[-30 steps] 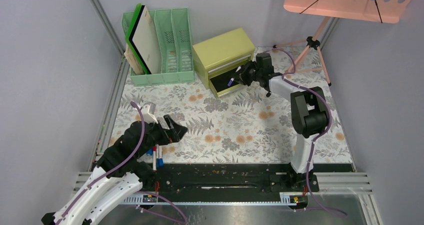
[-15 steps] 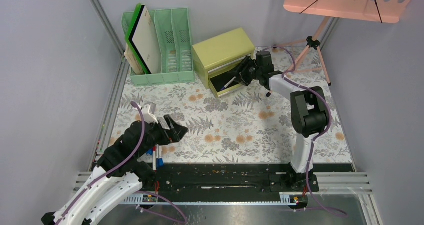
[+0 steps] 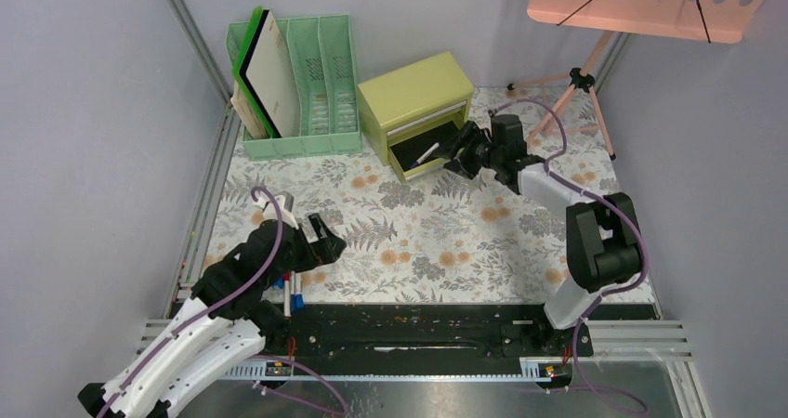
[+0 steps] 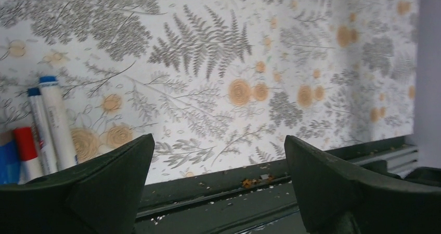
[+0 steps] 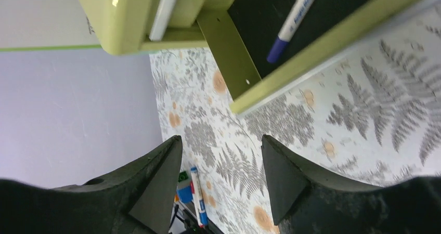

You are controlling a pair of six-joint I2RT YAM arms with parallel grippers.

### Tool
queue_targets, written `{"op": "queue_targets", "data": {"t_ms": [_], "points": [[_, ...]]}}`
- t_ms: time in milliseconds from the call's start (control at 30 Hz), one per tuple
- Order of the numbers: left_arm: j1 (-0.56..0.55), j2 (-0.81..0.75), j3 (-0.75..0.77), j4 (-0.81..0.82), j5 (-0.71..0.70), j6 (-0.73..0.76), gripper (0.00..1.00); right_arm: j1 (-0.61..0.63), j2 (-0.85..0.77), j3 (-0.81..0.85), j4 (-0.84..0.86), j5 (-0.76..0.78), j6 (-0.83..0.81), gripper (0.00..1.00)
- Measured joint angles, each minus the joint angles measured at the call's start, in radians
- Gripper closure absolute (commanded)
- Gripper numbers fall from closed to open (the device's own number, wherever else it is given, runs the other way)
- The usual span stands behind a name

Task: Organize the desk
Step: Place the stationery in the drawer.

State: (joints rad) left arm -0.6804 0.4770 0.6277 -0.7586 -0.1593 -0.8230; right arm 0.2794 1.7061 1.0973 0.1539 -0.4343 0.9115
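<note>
The marker is below my left gripper and to its left in the wrist view, so next I will lower the gripper's open fingers onto the body of the thick white marker [image 3: 297, 286] [image 4: 59, 122].
The desk [image 3: 437, 241] has a pale cover with grey ferns and orange flowers. A yellow-green drawer chest [image 3: 413, 91] stands at the back, and its lower drawer [image 3: 409, 163] is pulled open. A white pen with a blue cap [image 3: 427, 152] lies in the drawer, and it also shows in the right wrist view [image 5: 296, 18]. My right gripper [image 3: 465, 155] is open and empty just right of the drawer front [image 5: 222, 140]. My left gripper [image 3: 325, 239] is open and empty over the desk's front left [image 4: 218, 140]. Several markers [image 4: 54, 119] lie beside it at the near edge [image 3: 295, 290].
A green file organizer [image 3: 321, 84] holding boards stands at the back left. A pink music stand [image 3: 641, 5] on a tripod [image 3: 581, 79] is at the back right. A black rail [image 3: 418, 325] runs along the near edge. Grey walls close both sides.
My right gripper let go of the pen, which now lies in the open drawer, and drew back to the right and nearer. The left arm barely shifted.
</note>
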Motion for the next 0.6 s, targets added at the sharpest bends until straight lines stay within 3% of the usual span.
{"op": "queue_targets", "data": {"t_ms": [600], "points": [[0.000, 0.361, 0.000, -0.151, -0.143, -0.084, 0.01, -0.001, -0.286, -0.408, 0.018, -0.087, -0.060, 0.35]]}}
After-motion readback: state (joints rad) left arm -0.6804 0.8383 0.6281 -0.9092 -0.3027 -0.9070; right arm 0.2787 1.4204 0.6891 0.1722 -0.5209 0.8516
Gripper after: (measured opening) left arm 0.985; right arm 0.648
